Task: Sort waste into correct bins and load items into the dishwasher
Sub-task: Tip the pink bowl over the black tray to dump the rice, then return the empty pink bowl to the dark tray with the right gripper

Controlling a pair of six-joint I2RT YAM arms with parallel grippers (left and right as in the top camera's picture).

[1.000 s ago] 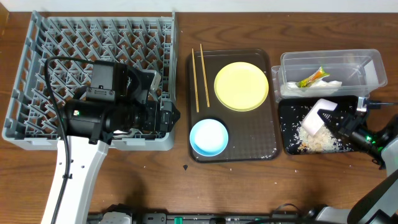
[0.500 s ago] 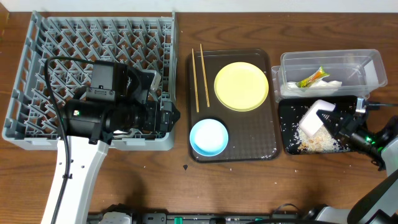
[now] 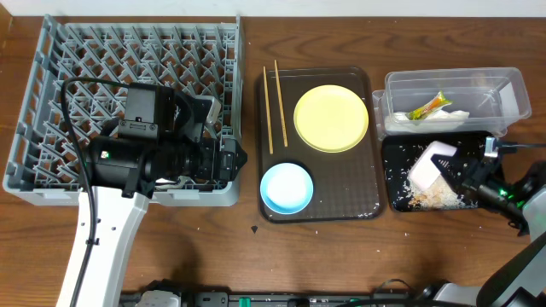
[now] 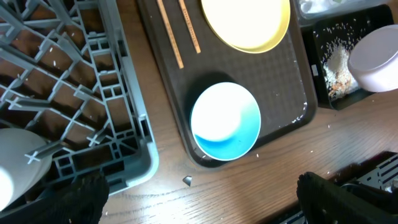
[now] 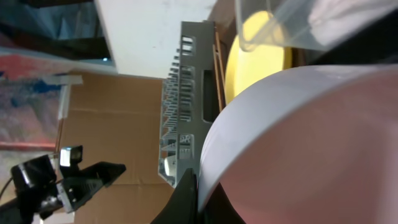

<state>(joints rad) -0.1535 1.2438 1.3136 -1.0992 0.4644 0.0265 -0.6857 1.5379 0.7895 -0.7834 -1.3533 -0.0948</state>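
Observation:
My right gripper swings from the black tray (image 3: 396,152) next, rights the bowl, and lowers it onto the brown tray's near corner (image 3: 348,187) to release, since that spot is bare.
My right gripper (image 3: 459,170) is shut on the rim of the white bowl (image 3: 428,167), holding it tipped over the black tray (image 3: 396,152). Whitish rice scraps (image 3: 433,198) lie in a pile under it. In the right wrist view the bowl (image 5: 298,143) fills the lower right of the frame, its rim pinched in my gripper (image 5: 200,208). The clear tub (image 3: 505,92) holds the green-and-yellow wrapper (image 3: 429,106) and the white napkin (image 3: 408,124). The yellow plate (image 3: 331,118), blue bowl (image 3: 286,188) and chopsticks (image 3: 273,107) lie on the brown tray (image 3: 345,192). My left gripper (image 3: 229,160) is open and empty at the grey rack's (image 3: 128,60) front right corner.
In the left wrist view a white cup (image 4: 12,168) sits in the rack's front corner (image 4: 124,168), and a small dark scrap (image 4: 187,180) lies on the wooden table in front of the brown tray. The left arm covers the rack's front middle.
My right gripper has shifted the tipped white bowl slightly lower and to the left over the black tray. The left arm has not moved.

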